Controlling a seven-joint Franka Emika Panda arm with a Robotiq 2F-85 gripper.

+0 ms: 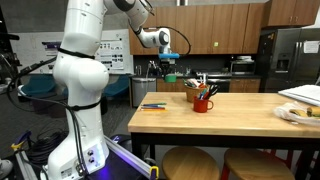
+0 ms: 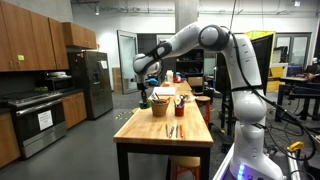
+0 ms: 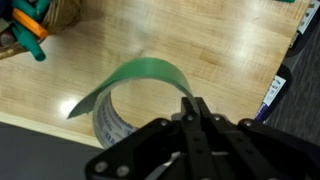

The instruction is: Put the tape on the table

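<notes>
My gripper moves down and back toward the pens next and brings the tape onto the bare wood beside the pens.
The tape [image 3: 128, 92] is a roll with a green band and a pale inner core. In the wrist view my gripper [image 3: 196, 106] is shut on the roll's rim and holds it above the wooden table [image 3: 220, 50]. In an exterior view my gripper [image 1: 168, 68] hangs over the table's far left corner with the tape [image 1: 170, 77] below it, clear of the tabletop [image 1: 230, 112]. In an exterior view the gripper [image 2: 145, 90] is at the table's left edge, and the green tape hangs from it there.
A red mug of utensils [image 1: 202, 101] stands near the gripper. Pens [image 1: 153, 105] lie by the table's left edge and a plastic bag [image 1: 296, 113] sits at the right. A wicker basket [image 2: 160, 106] stands on the table. Stools [image 1: 186, 160] are under it.
</notes>
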